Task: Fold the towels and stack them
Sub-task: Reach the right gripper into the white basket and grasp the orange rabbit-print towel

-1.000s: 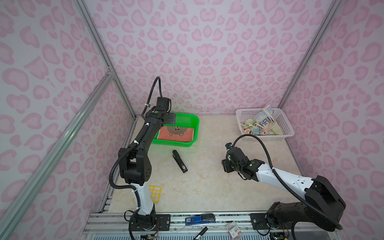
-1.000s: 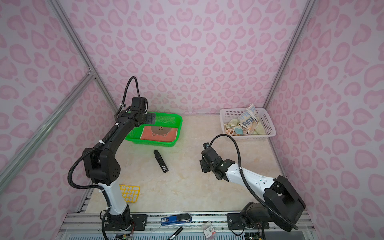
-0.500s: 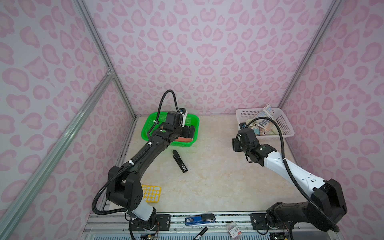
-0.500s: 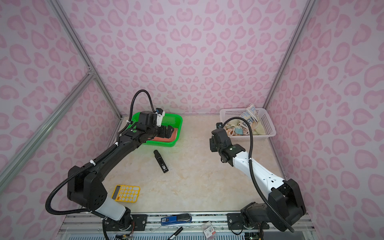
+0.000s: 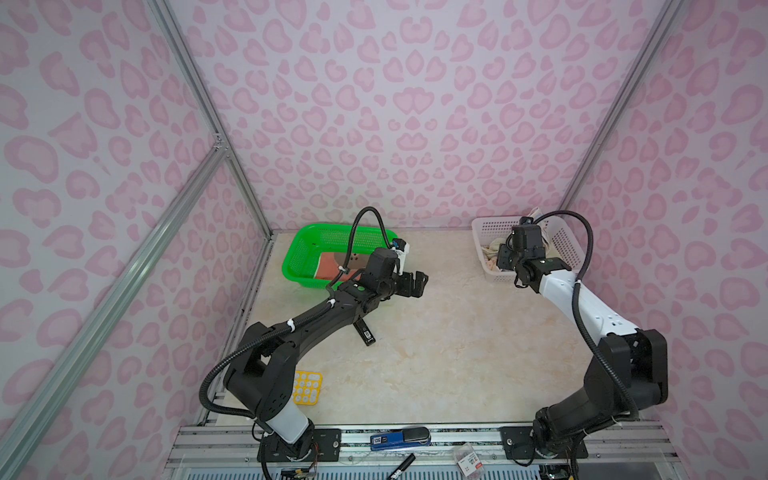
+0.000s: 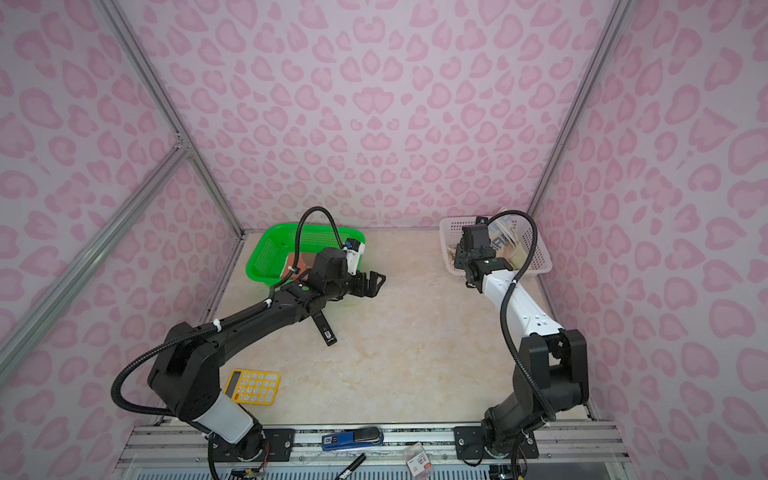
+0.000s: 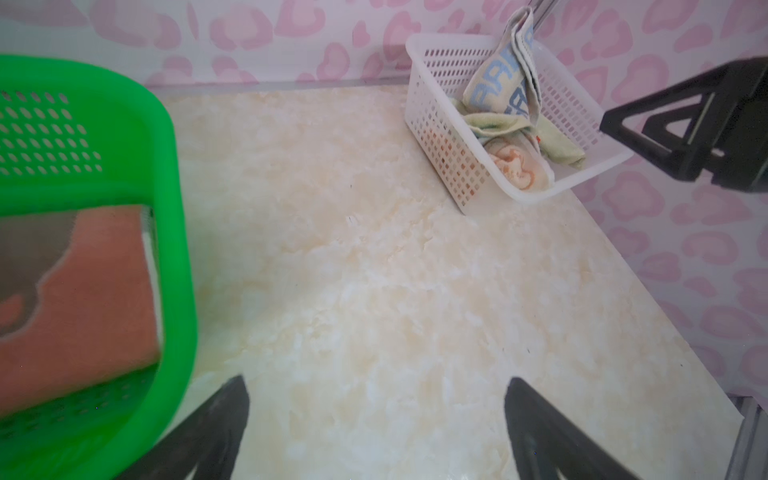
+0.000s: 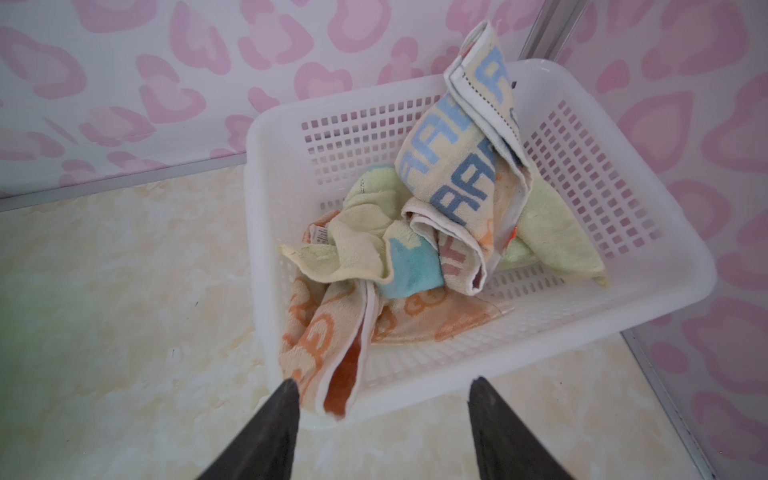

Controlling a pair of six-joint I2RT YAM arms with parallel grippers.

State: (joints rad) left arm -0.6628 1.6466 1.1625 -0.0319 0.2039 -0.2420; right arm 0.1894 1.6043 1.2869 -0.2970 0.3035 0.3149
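Next, my right gripper will lower into the white basket (image 8: 685, 257), fingers astride the orange towel's pale-hemmed fold (image 8: 342, 348), since its near end lies uncovered by the other towels.
A white basket (image 8: 685, 257) at the back right holds several crumpled towels. A cream towel with "RAB" letters (image 8: 457, 166) stands tallest, and a beige towel with orange prints (image 8: 324, 340) hangs over the near rim. My right gripper (image 8: 384, 386) is open just in front of that rim, one fingertip beside the hanging towel, and it holds nothing. A rust-red towel (image 7: 91, 291) lies flat in the green basket (image 5: 299, 253) at the back left. My left gripper (image 5: 415, 284) hovers wide open and empty over the table, just right of the green basket.
A black bar-shaped device (image 5: 365, 332) lies on the table under the left arm. A yellow calculator (image 6: 252, 386) sits at the front left. A blue stapler (image 5: 401, 438) and a marker lie on the front rail. Pink patterned walls enclose the table.
The right arm has swung from the table's middle back to the white basket. The left arm has come out of the green basket and now reaches right over the table.
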